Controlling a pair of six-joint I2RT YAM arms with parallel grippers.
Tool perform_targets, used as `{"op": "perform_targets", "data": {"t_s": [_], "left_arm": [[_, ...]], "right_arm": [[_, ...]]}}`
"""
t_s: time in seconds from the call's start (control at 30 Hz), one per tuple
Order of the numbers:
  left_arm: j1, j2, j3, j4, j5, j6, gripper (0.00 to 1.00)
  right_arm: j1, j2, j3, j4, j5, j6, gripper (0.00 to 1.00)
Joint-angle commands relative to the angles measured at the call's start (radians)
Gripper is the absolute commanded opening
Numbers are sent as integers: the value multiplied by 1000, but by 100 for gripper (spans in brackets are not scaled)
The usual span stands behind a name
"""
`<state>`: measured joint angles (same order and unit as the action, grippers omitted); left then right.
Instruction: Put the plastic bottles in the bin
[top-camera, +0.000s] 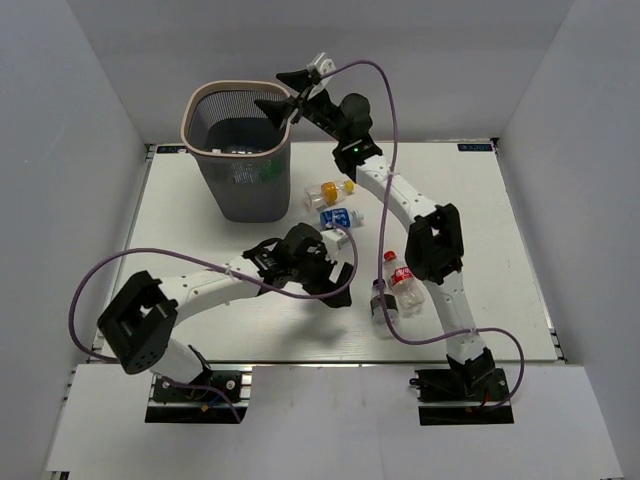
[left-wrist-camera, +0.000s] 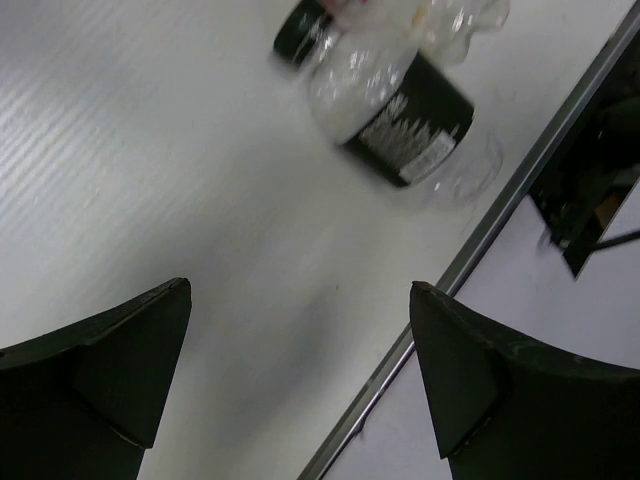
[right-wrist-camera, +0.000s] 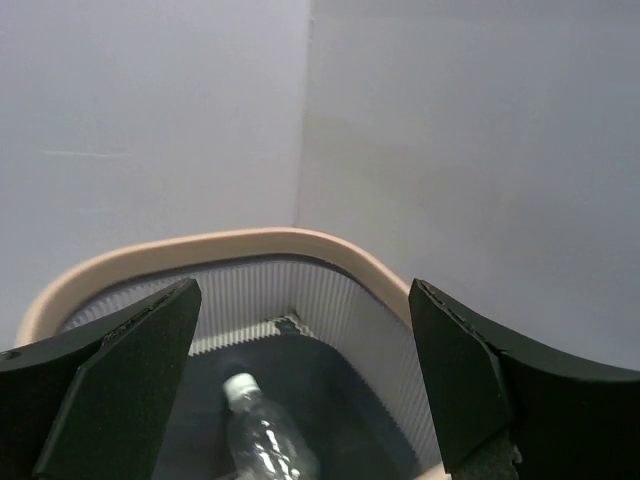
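The left gripper moves its open fingers to the right in the top view and down astride the bottle's black label next, since the label lies that way.
The bin (top-camera: 212, 97), dark mesh with a beige rim, stands at the far left of the table. My right gripper (top-camera: 285, 97) is open and empty above the bin's right rim. In the right wrist view (right-wrist-camera: 300, 385) it looks down into the bin (right-wrist-camera: 200, 246), where a clear bottle with a white cap (right-wrist-camera: 262, 435) lies. My left gripper (top-camera: 338, 285) is open and empty low over the table's middle. In the left wrist view (left-wrist-camera: 300, 375) a clear bottle with a black label (left-wrist-camera: 405, 105) lies ahead of the open fingers, apart from them.
On the table lie an orange-capped bottle (top-camera: 328, 190), a blue-labelled bottle (top-camera: 340, 218), a red-capped bottle (top-camera: 402, 278) and the black-labelled bottle (top-camera: 383, 303), the last two beside the right arm. The table's metal front edge (left-wrist-camera: 480, 240) runs close by.
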<state>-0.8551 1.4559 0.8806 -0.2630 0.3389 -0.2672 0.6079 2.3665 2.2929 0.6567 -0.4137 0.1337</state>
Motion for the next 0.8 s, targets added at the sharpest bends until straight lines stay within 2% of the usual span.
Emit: {"op": "perform_targets", "data": {"t_s": [0.0, 0.03, 0.07, 0.1, 0.13, 0.17, 0.2, 0.27, 0.3, 0.33, 0.37, 0.43, 0.47, 0.5, 0.6, 0.67, 0.77], "left_arm": [[-21, 47, 86, 65, -66, -125, 100], [-21, 63, 115, 65, -66, -142, 100], [-31, 92, 129, 65, -66, -161, 100], [-32, 109, 142, 56, -81, -223, 100], [-32, 128, 182, 41, -81, -251, 100], [-41, 150, 204, 16, -90, -273, 100], [-41, 182, 219, -13, -90, -323, 100], [-52, 192, 228, -2, -90, -378, 100], [-64, 204, 228, 33, -90, -429, 100], [-64, 213, 228, 48, -90, -450, 100], [-73, 222, 238, 48, -90, -467, 100], [-84, 256, 291, 9, -106, -489, 100], [-97, 297, 319, -20, -116, -489, 100], [-107, 314, 354, -42, -117, -489, 100], [-137, 342, 363, 2, -107, -513, 100], [-151, 377, 403, 2, -107, -524, 100], [-177, 441, 466, -125, -168, -536, 100]], "right_arm": [[-63, -197, -32, -6, 64, -68, 90], [-72, -222, -52, -90, 123, -94, 88], [-100, -269, -71, -144, 144, -111, 60], [-118, -318, -99, -316, 194, -120, 34], [-144, -344, -119, -372, 213, -124, 7], [-183, -398, -206, -428, 260, -126, 0], [-201, -455, -254, -568, 268, -128, 0], [-278, -551, -349, -643, 256, -126, 0], [-330, -617, -516, -737, 256, -166, 9], [-345, -653, -576, -759, 245, -174, 14], [-365, -761, -748, -794, 228, -181, 21], [-423, -837, -922, -810, 217, -210, 34], [-437, -930, -966, -827, 213, -212, 43], [-462, -956, -1042, -844, 205, -223, 63], [-510, -1053, -1205, -916, 159, -224, 80], [-533, -1114, -1250, -945, 154, -232, 82], [-556, -1170, -1339, -962, 145, -226, 82]]}}
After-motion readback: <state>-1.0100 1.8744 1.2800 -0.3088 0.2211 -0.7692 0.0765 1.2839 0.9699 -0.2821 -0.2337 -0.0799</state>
